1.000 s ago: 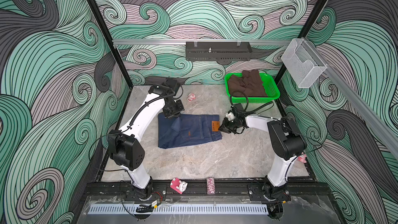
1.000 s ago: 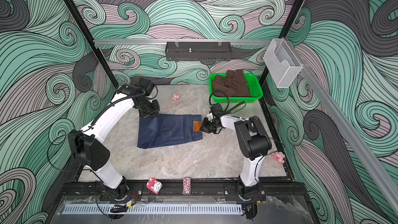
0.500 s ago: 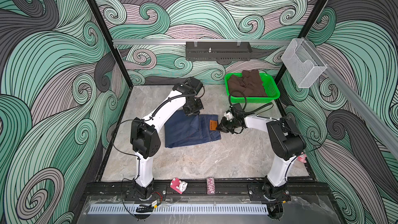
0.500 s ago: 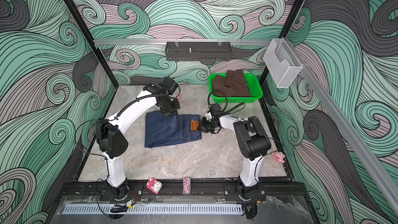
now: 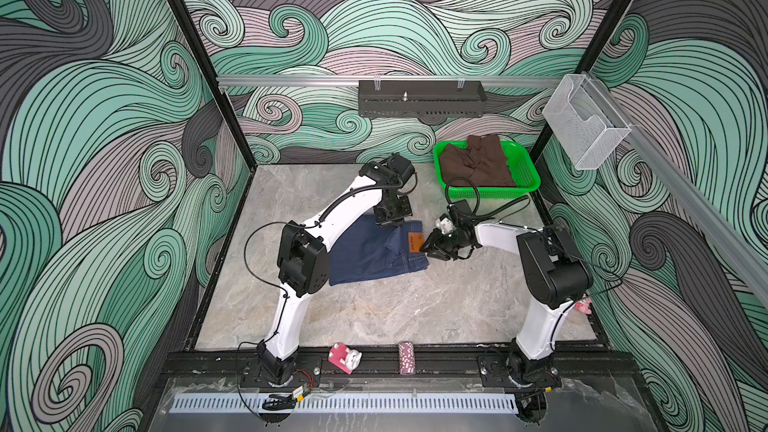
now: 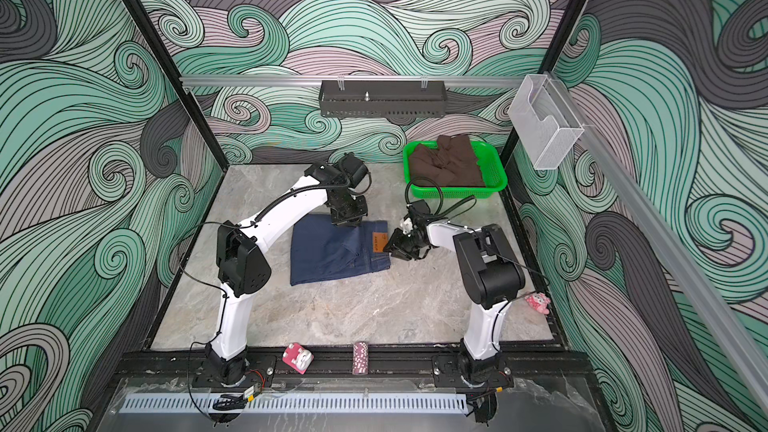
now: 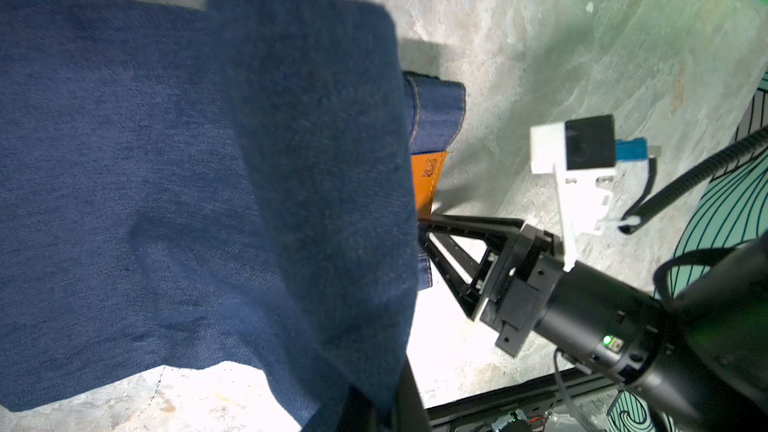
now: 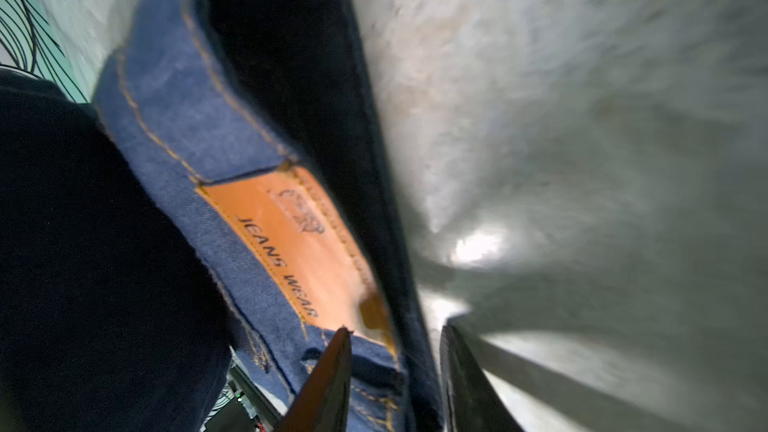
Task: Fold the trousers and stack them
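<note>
I need to move my left gripper toward the waistband with the tan patch (image 7: pixel 428 176) and down next, and let go of the fold of denim (image 7: pixel 249 160), because that end of the trousers is still uncovered.
The trousers (image 5: pixel 374 255) (image 6: pixel 332 255), dark blue jeans, lie folded over in the middle of the table in both top views. Their tan patch (image 5: pixel 415 241) (image 8: pixel 299 243) marks the waistband at the right end. My left gripper (image 5: pixel 392 224) (image 6: pixel 347 220) (image 7: pixel 386 409) is above the far right corner of the trousers. It is shut on a fold of denim (image 7: pixel 249 160) that hangs from it over the lower layer. My right gripper (image 5: pixel 426 247) (image 6: pixel 388 245) (image 8: pixel 395 330) sits low at the waistband edge. Its jaws stand apart with the waistband between them.
A green basket (image 5: pixel 528 176) with a brown garment (image 5: pixel 478 160) stands at the back right, just beyond the right arm. A pink toy (image 5: pixel 345 359) and a chip stack (image 5: pixel 406 358) rest on the front rail. Another pink toy (image 5: pixel 584 305) lies by the right wall.
The left arm has swung right, carrying the leg end over the trousers to the waistband, so the pile is shorter. The right jaws have parted on the waistband.
</note>
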`<state>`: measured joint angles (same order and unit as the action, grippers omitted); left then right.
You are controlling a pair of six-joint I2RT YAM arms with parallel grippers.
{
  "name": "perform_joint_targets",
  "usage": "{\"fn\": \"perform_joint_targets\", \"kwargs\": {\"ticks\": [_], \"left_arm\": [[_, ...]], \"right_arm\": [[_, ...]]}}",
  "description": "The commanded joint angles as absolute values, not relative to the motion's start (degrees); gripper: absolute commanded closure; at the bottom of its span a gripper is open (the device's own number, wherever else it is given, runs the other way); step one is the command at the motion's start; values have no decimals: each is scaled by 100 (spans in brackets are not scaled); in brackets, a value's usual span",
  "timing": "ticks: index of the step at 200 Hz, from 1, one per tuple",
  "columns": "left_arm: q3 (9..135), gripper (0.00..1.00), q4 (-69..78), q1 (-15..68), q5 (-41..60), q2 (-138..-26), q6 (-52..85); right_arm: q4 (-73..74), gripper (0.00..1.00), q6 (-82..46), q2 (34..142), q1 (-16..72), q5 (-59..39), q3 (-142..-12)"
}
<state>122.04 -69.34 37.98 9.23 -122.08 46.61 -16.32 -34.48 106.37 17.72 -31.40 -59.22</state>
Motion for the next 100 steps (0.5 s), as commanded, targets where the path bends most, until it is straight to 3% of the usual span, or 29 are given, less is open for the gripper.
{"fn": "perform_joint_targets", "kwargs": {"ticks": [1, 58, 100], "left_arm": [[12509, 100, -7127, 3866, 1001, -12381, 4529], [12804, 100, -7137, 3944, 1008, -12863, 4499], [12958, 100, -7208, 4056, 1063, -13154, 4432]], "right_arm": [[-1867, 62, -3146, 10433, 1544, -2968, -5892], [-1758, 75, -3250, 10458, 1424, -3153, -5829], [-1642, 78, -3396, 10533, 1445, -3271, -5805]]}}
